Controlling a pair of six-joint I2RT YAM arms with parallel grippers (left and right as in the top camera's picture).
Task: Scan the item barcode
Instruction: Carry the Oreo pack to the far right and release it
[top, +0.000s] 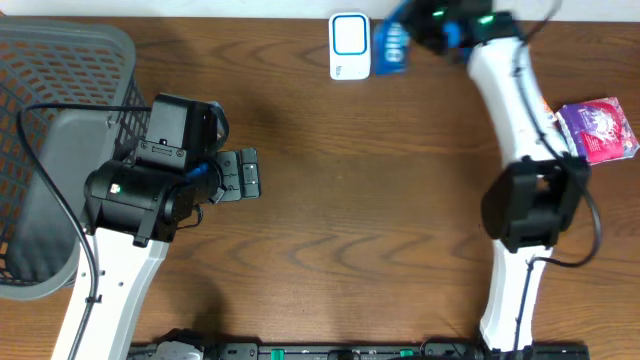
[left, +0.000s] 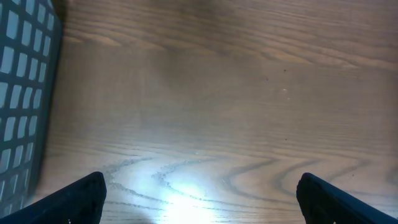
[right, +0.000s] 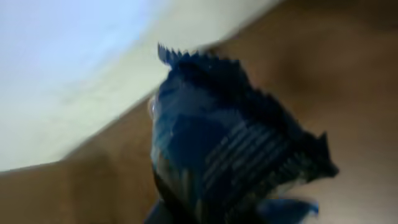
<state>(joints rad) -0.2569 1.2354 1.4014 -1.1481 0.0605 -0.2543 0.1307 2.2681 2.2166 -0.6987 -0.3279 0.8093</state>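
Observation:
The purple packet (top: 592, 132) lies to the right of my right gripper in the overhead view, clear of the scanner (top: 349, 46). I will carry the blue packet over the purple one and release it.
A blue snack packet (top: 393, 45) with white lettering hangs at the table's far edge, with my right gripper (top: 418, 32) shut on it. The packet sits right beside the white barcode scanner (top: 349, 46), just to its right. In the right wrist view the blue packet (right: 230, 143) fills the middle, blurred, its serrated top edge up and the white surface beyond the table's edge (right: 68, 74) behind it at the upper left. My left gripper (top: 248, 174) stands open and empty over bare wood at the left; its two dark fingertips (left: 74, 200) show at the bottom corners of the left wrist view.
A grey mesh basket (top: 50, 150) fills the left edge of the table, its wall (left: 22, 93) close beside my left gripper. A purple packet (top: 598, 130) lies at the far right, next to my right arm. Brown wooden tabletop (top: 360, 200) spans the middle.

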